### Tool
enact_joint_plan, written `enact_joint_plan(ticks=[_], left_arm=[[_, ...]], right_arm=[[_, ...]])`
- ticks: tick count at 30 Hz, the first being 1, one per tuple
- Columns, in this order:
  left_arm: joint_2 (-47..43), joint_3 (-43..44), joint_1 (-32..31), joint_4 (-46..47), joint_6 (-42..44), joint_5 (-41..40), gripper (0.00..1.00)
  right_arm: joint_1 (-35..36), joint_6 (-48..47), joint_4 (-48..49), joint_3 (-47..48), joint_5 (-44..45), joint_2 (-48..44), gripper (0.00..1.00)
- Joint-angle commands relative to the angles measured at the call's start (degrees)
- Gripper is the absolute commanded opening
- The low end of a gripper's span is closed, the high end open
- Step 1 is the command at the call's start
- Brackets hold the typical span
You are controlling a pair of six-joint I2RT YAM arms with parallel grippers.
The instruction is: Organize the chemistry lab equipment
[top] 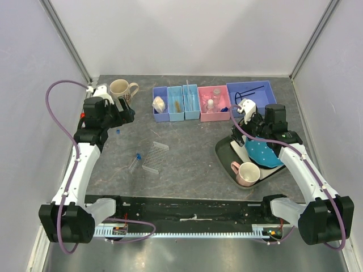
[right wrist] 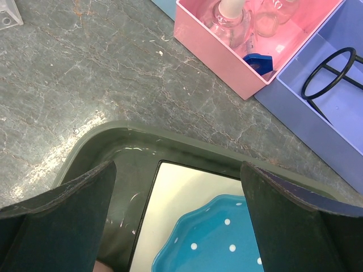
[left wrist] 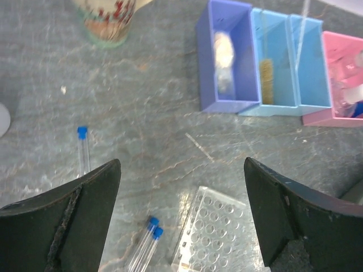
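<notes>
Next, my left gripper goes down, toward the left in the wrist view, onto the lone blue-capped tube's clear body (top: pixel 117 139) (left wrist: pixel 84 156), as bare table leaves both sides open.
My left gripper (left wrist: pixel 181 164) hangs open and empty above the table, near the beige mug (top: pixel 120 88). Below it lie one blue-capped tube (left wrist: pixel 83 148), a pair of blue-capped tubes (left wrist: pixel 148 241) and the clear rack (left wrist: pixel 218 235). A purple bin (left wrist: pixel 224 62) holds a whitish bag, and a light blue bin (left wrist: pixel 265 73) holds an amber stick. My right gripper (right wrist: pixel 178 167) is open and empty over the tray's corner (right wrist: pixel 113 139). White-capped clear bottles (right wrist: pixel 227 17) stand in the pink bin (right wrist: pixel 212 54). The black wire ring (right wrist: pixel 329 71) lies in the large blue bin.
The dark tray (top: pixel 227 156) at the right carries a blue dotted plate (top: pixel 264 152) and a pink mug (top: pixel 247 173). A row of bins (top: pixel 191 101) lines the back of the table. Grey walls close in both sides.
</notes>
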Motion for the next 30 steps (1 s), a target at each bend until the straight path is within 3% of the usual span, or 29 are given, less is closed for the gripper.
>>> enact_joint_plan(ticks=[1, 8, 13, 18, 25, 30], left_arm=[[-1.3, -3.3, 2.2, -1.0, -2.9, -0.3, 0.95], [5.3, -5.0, 2.2, -2.3, -4.1, -9.5, 0.90], [15.2, -3.5, 2.2, -5.5, -5.2, -13.4, 0.85], [22.7, -0.5, 2.2, -8.9, -3.6, -9.5, 0.67], [25.5, 0.5, 2.2, -11.2, 0.1, -9.2, 0.62], [29.0, 4.4, 2.2, -11.7, 3.6, -17.5, 0.61]], right_arm=[[-0.3, 0.6, 1.5, -0.3, -2.2, 0.1, 0.98], [-0.3, 0.6, 1.4, -0.3, -2.5, 0.3, 0.98], [-0.3, 0.5, 1.3, -0.3, -2.5, 0.3, 0.98], [-0.3, 0.4, 1.3, -0.3, -2.6, 0.2, 0.98], [-0.3, 0.3, 1.2, -0.3, -2.9, 0.0, 0.98], [-0.2, 0.4, 1.1, -0.3, -3.7, 0.4, 0.98]])
